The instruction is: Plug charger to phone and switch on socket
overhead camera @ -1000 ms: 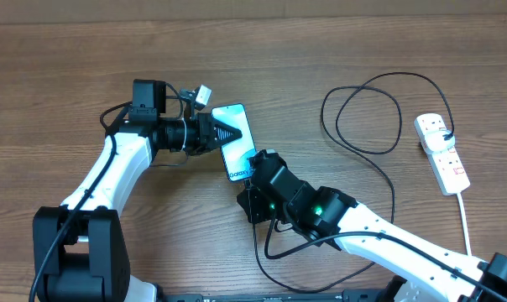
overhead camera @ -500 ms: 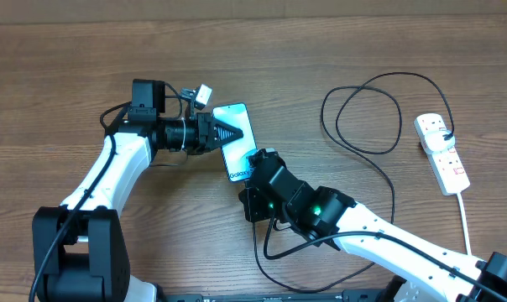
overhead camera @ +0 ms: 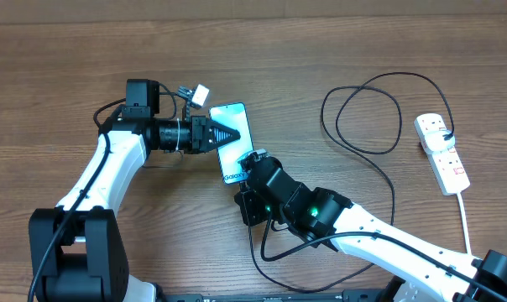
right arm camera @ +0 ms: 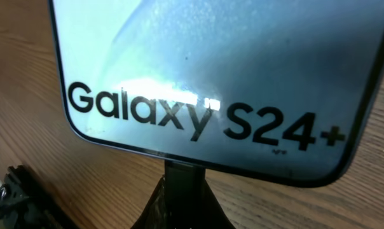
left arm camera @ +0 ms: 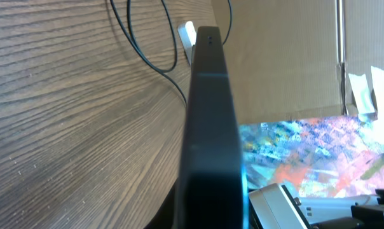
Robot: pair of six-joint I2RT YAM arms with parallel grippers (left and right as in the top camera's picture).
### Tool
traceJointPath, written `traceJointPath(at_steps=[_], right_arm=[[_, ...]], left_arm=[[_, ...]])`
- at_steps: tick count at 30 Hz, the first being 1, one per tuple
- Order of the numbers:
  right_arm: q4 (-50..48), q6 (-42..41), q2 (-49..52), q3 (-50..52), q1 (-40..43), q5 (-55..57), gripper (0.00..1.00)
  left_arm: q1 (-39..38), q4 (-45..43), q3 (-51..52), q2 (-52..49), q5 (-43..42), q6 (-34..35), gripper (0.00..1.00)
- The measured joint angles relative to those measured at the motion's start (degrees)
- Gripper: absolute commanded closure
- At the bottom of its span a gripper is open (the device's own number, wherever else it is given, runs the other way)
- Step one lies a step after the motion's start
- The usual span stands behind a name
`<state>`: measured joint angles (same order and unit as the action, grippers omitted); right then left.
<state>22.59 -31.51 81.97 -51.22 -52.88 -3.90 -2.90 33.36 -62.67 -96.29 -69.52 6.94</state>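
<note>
My left gripper holds the raised phone and will bring it down and back to the tabletop (overhead camera: 234, 195), then release.
The phone (overhead camera: 239, 151), light blue-teal screen up, is held tilted above the table's middle. My left gripper (overhead camera: 230, 134) is shut on the phone from the left. In the left wrist view the phone (left arm camera: 208, 127) shows edge-on as a dark bar. My right gripper (overhead camera: 252, 166) is at the phone's near end, shut on the charger's black connector tip (right arm camera: 182, 177). That tip touches the bottom edge under the "Galaxy S24+" text (right arm camera: 198, 117). The charger cable (overhead camera: 324, 111) loops to the right. The white socket strip (overhead camera: 442, 155) with its red switch (overhead camera: 457, 174) lies at the far right.
The strip's white cord (overhead camera: 467, 220) runs toward the front edge. The black cable (overhead camera: 258, 252) also trails under my right arm. A cardboard wall (left arm camera: 281, 57) stands behind the table. The strip shows small in the left wrist view (left arm camera: 188, 35).
My left arm has drawn slightly left and the phone's near end has shifted left with it. My right gripper has followed to the left, still at the phone's bottom edge.
</note>
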Motion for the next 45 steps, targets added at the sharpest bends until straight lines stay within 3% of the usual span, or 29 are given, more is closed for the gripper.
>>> traceJointPath(at_steps=[32,37,40,45], right_arm=[[2.3,1.8,0.3,-4.4,2.3,-1.8,0.96],[2.5,2.4,0.3,-5.0,2.3,-0.9,0.75],[4.2,2.3,0.2,-6.7,2.9,-1.2,0.54],[6.5,2.4,0.2,-7.9,3.1,-1.6,0.27]], left_arm=[[-1.9,1.2,-1.5,0.0,-3.0,-4.0,0.96],[-2.6,1.6,-1.3,0.0,-2.9,-4.0,0.96],[-3.0,1.2,-0.8,-0.1,-0.4,-3.9,0.96],[-3.4,1.7,-0.5,-0.1,6.1,-0.6,0.96]])
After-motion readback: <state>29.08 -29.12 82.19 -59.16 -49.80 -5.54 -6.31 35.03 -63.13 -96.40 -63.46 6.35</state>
